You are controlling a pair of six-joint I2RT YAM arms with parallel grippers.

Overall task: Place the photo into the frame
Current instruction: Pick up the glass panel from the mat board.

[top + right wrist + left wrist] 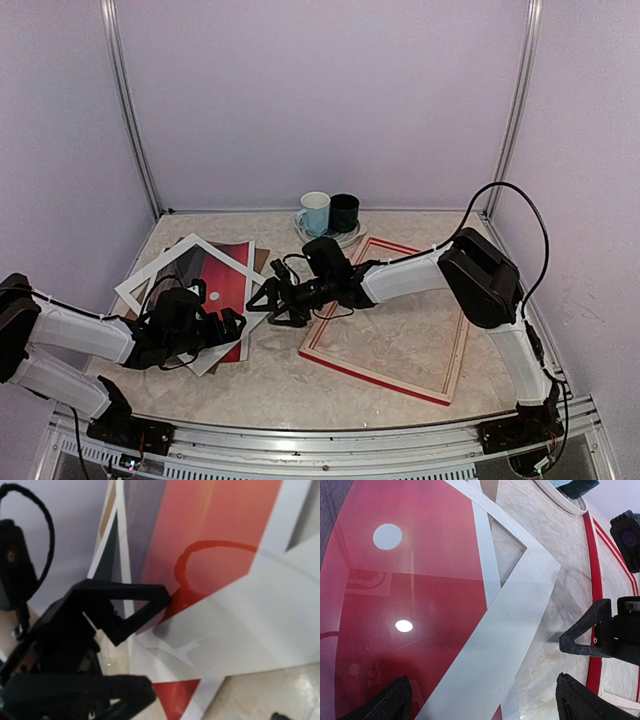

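Observation:
The clear sheet's corner (265, 283) lies over the mat between my right gripper's fingers; next that gripper moves slightly toward the pile, then closes there.
The photo (222, 282), red with a small white sun, lies face up at the left of the table, partly under a tilted white mat border (175, 262). Close up, the photo (415, 585) shows glossy reflections beside the mat (495, 635). My left gripper (222, 328) hovers open over the pile's near right corner, and its fingers (390, 702) hold nothing. My right gripper (266, 302) is open at the pile's right edge, its fingers (125, 600) either side of the mat's (260, 630) corner, next to the photo (210, 525). The red frame (345, 365) lies flat at centre right.
A light blue mug (315, 212) and a black mug (344, 212) stand on a plate (340, 240) at the back centre. A brown backing board (262, 260) peeks out behind the pile. In the left wrist view the frame's red edge (592, 580) runs just beyond the right gripper.

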